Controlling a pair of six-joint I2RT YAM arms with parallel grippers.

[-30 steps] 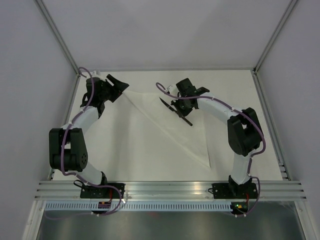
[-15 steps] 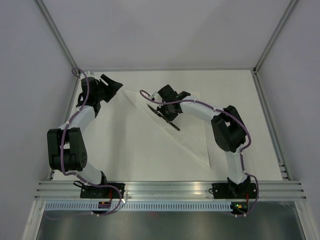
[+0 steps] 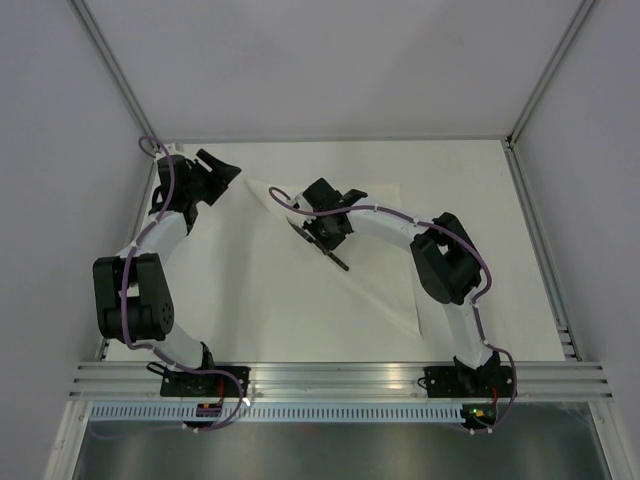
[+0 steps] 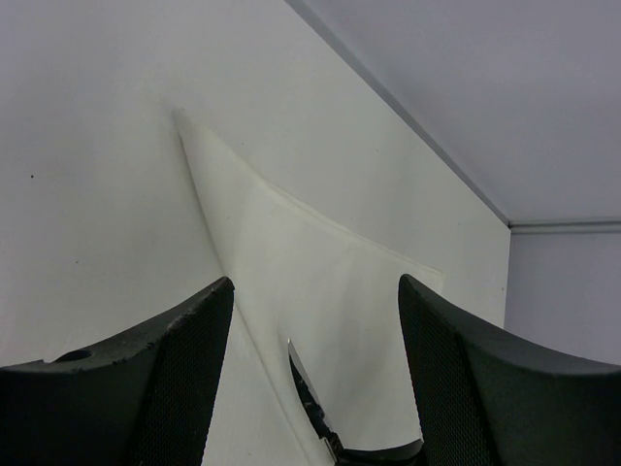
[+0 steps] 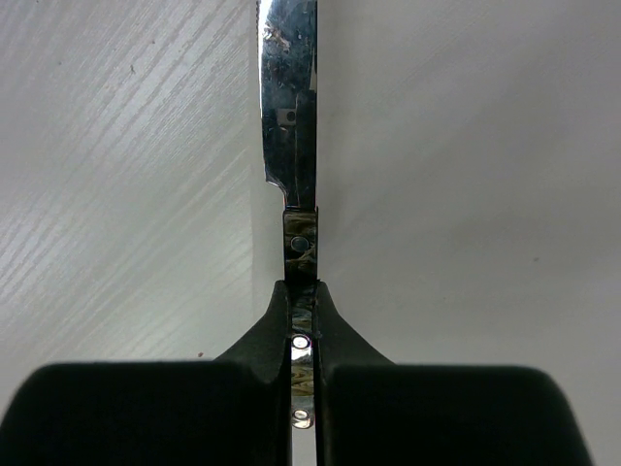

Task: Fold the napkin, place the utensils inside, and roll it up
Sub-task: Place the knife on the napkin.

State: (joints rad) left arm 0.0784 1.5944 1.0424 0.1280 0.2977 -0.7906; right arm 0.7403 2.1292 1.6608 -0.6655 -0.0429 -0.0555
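The robot's right gripper should next lower and release the knife onto the napkin (image 3: pixel 380 250) just inside its long folded edge, because the knife's blade already runs along that edge.
The napkin (image 3: pixel 380 250) lies folded into a white triangle on the table, its long folded edge running from far left to near right. A dark metal knife (image 3: pixel 335 258), the only one of the utensils showing, hangs over that folded edge. My right gripper (image 3: pixel 315 233) is shut on its handle. The right wrist view shows the blade (image 5: pixel 289 107) pointing away from the shut right gripper (image 5: pixel 302 286), with napkin (image 5: pixel 466 146) to its right. My left gripper (image 3: pixel 228 170) stands open just off the napkin's far-left corner. Through the open left gripper (image 4: pixel 315 282) I see the napkin (image 4: pixel 291 243) and the knife tip (image 4: pixel 309 393).
White enclosure walls with metal corner posts (image 3: pixel 120 75) close in the table on three sides. An aluminium rail (image 3: pixel 340 380) runs along the near edge with both arm bases on it. Purple cables trail along both arms.
My right arm has swung left with the knife, from the napkin's far middle to its folded edge. The left gripper has drawn back slightly left from the corner, still open.
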